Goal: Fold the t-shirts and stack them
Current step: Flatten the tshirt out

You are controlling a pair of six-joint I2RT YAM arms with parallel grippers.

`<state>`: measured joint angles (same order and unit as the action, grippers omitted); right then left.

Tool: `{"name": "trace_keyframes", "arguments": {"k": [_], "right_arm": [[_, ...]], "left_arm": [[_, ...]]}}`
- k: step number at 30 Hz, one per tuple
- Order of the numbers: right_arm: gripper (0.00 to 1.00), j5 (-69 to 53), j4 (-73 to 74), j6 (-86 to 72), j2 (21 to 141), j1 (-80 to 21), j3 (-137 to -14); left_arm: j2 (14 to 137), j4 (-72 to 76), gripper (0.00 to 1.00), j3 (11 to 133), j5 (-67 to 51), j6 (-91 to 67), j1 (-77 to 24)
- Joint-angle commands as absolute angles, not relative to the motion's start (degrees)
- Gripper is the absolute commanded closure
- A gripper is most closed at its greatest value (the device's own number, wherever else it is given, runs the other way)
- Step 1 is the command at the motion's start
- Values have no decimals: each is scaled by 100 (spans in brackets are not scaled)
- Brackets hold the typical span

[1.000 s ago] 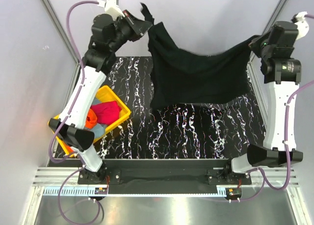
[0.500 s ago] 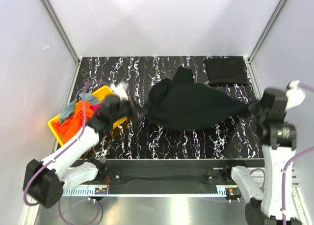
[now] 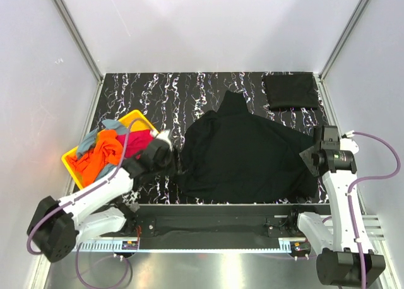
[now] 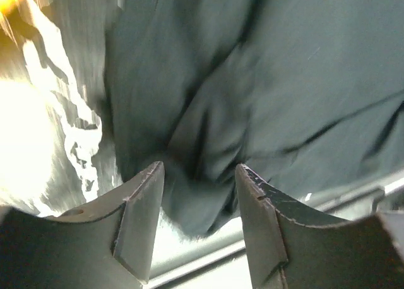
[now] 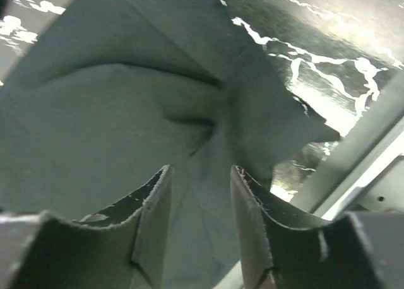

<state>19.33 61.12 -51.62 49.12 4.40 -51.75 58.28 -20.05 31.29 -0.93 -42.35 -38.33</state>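
The raised fold of the black t-shirt stands above the flat t-shirt, so my left gripper should move toward the right in the top view and down onto that fold.
A black t-shirt (image 3: pixel 246 153) lies spread flat on the marbled black table, one sleeve pointing to the back. My left gripper (image 3: pixel 175 164) is low at its near left corner. In the left wrist view the jaws (image 4: pixel 197 175) stand apart, with a bunched corner of the shirt (image 4: pixel 284 81) just beyond them. My right gripper (image 3: pixel 307 158) is low at the shirt's right edge. Its jaws (image 5: pixel 201 175) stand apart over the cloth (image 5: pixel 95 125). A folded black t-shirt (image 3: pixel 290 90) lies at the back right corner.
A yellow bin (image 3: pixel 136 117) at the left holds several crumpled shirts, orange (image 3: pixel 101 153), red and grey. The table's near edge and metal rail (image 3: pixel 214 210) run just in front of the shirt. Side walls stand close on both sides.
Both arms came down from holding the shirt stretched in the air. The shirt now lies flat on the table, pulled toward the near edge, and both grippers have let go of it.
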Motion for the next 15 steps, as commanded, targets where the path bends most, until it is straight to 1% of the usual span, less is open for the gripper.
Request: {"name": "trace_keyframes", "arguments": {"k": [1, 5, 10, 15], "right_arm": [[51, 1872, 5836, -5335, 4939, 448, -5581], [47, 1679, 5845, -5326, 5009, 457, -5573], [48, 1126, 5678, -5563, 5054, 457, -5221], [48, 984, 5432, -5555, 5010, 457, -4887]], "left_arm": [[6230, -2792, 46, 4393, 1080, -3228, -4078], [7029, -2813, 44, 4991, 862, -2884, -4306], [8407, -2821, 45, 5615, 467, -2400, -4429], [8955, -2856, 44, 5836, 694, -2443, -4641]]}}
